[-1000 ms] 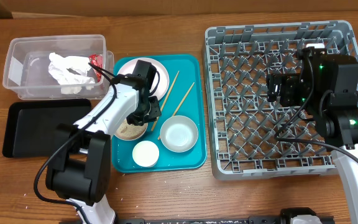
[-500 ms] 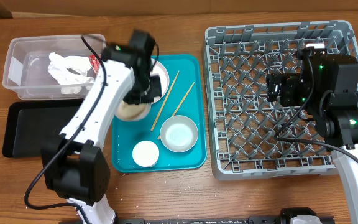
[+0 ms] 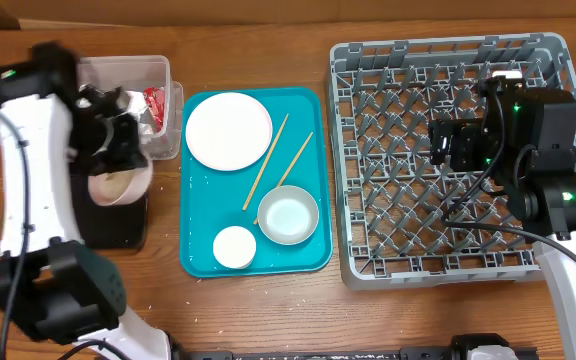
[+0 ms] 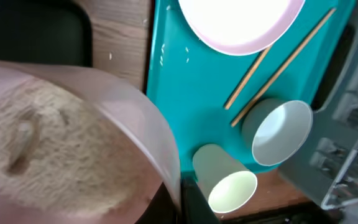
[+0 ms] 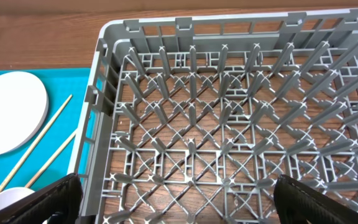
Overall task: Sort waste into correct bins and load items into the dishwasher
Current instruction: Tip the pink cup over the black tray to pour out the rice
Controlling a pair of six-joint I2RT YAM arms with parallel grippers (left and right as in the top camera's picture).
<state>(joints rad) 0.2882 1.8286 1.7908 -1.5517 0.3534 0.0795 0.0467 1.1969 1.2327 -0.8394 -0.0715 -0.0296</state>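
Observation:
Since rice still lies in the pink bowl [image 3: 120, 186], I need to tip it over the black tray with my left gripper, then lower it onto the plate [image 3: 228, 130] and release.
My left gripper [image 3: 118, 160] is shut on the rim of the pink bowl [image 3: 120, 186] and holds it over the black tray [image 3: 123, 228]. In the left wrist view the pink bowl [image 4: 61, 137] fills the left side, with rice and crumbs [image 4: 36, 143] stuck inside. Its rim is pinched in the left gripper [image 4: 180, 190]. The clear tub [image 3: 158, 75] holds the napkin [image 3: 103, 100] and red wrapper [image 3: 155, 98]. On the teal tray [image 3: 203, 235] lie the plate [image 3: 228, 130], two chopsticks [image 3: 268, 158], the grey-green bowl [image 3: 288, 215] and the white cup [image 3: 235, 246]. Over the dish rack [image 3: 408, 230] my right gripper [image 3: 448, 145] hangs open, holding nothing.
The left arm's white link [image 3: 28, 170] crosses the tub's left part and the black tray. The rack's upright pegs [image 5: 229, 124] stand below the right gripper [image 5: 182, 205]. Bare wood table [image 3: 268, 300] runs along the front edge.
My left arm has lifted the pink bowl off the teal tray and swung it left to above the black tray, uncovering the plate. The right arm has not moved.

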